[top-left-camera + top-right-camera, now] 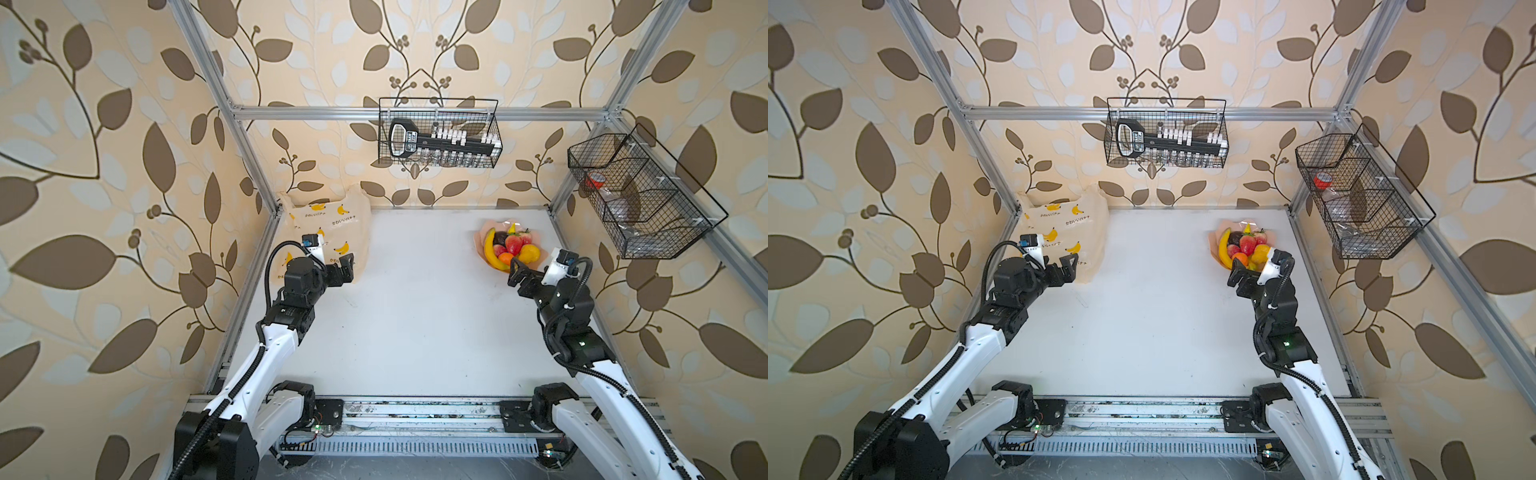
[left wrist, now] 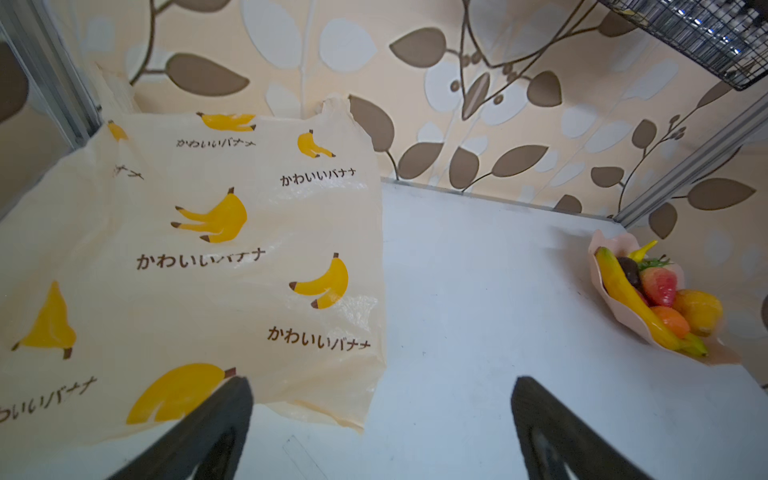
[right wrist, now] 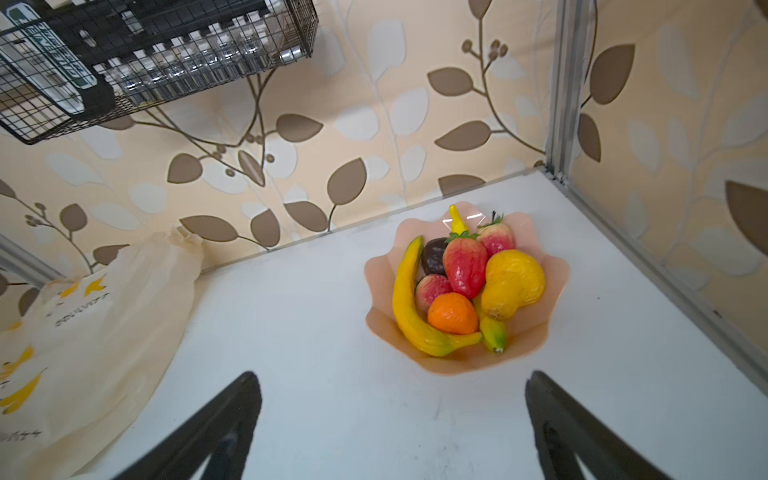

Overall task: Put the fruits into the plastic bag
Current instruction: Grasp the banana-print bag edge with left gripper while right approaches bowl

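My left gripper moves outward and down next, fingers tilting toward the table, and pinches the bag's edge facing the plate (image 1: 364, 260) (image 2: 376, 336), as that edge borders bare table.
The fruits (image 1: 511, 247) (image 1: 1246, 247) are piled on a pale pink wavy plate (image 3: 552, 291) at the back right: a long banana (image 3: 405, 299), a strawberry (image 3: 464, 266), an orange (image 3: 452, 313), a pear (image 3: 513, 282) and a dark piece (image 3: 433, 255). The plastic bag (image 1: 332, 232) (image 2: 187, 257) lies flat in the back left corner, handles against the wall. My left gripper (image 1: 348, 268) (image 2: 380, 384) hangs open over the bag's near right corner, holding nothing. My right gripper (image 1: 515, 272) (image 3: 392, 380) is open and empty just in front of the plate.
A wire basket (image 1: 440, 133) with a black tool hangs on the back wall. Another wire basket (image 1: 640, 195) hangs on the right wall above the plate's corner. Aluminium frame posts stand at both back corners. The white table (image 1: 415, 311) stretches between the two arms.
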Controlling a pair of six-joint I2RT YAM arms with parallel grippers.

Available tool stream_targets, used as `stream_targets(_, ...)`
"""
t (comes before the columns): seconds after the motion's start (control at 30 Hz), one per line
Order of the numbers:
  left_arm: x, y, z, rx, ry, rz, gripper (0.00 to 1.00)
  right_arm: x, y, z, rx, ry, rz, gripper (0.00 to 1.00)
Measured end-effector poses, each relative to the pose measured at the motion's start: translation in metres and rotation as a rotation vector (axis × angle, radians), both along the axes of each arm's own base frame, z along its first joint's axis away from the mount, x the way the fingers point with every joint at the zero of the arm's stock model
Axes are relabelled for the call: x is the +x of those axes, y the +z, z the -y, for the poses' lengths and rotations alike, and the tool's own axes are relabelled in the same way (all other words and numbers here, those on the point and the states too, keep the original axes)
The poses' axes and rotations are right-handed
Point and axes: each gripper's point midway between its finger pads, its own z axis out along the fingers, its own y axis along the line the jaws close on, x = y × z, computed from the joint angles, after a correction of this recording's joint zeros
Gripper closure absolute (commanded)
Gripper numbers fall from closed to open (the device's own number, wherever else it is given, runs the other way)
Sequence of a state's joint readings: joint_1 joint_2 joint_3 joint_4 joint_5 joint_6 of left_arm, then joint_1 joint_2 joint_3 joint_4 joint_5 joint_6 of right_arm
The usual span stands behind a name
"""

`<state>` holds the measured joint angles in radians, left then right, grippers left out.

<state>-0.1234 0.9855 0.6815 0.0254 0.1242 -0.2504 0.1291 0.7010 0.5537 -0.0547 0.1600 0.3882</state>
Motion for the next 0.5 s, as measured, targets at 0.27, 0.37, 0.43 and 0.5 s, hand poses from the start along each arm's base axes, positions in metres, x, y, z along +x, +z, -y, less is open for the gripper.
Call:
stream_targets(0.27, 0.005, -0.002, 0.016, -0.193, 0.017, -0.289, 0.01, -0.006, -0.018, -0.024, 0.1, 0.109, -0.166, 0.0)
stream_targets(0.37, -0.001, -0.022, 0.022, -0.264, 0.027, -0.405, 0.01, -0.005, -0.015, -0.022, 0.132, 0.105, -0.199, 0.0)
stream_targets(0.43, -0.005, -0.035, 0.026, -0.293, 0.032, -0.474, 0.01, 0.0, -0.015, -0.011, 0.183, 0.071, -0.229, 0.0)
stream_targets(0.5, -0.007, -0.043, 0.028, -0.307, 0.038, -0.512, 0.01, 0.005, -0.022, 0.002, 0.239, 0.035, -0.265, 0.0)
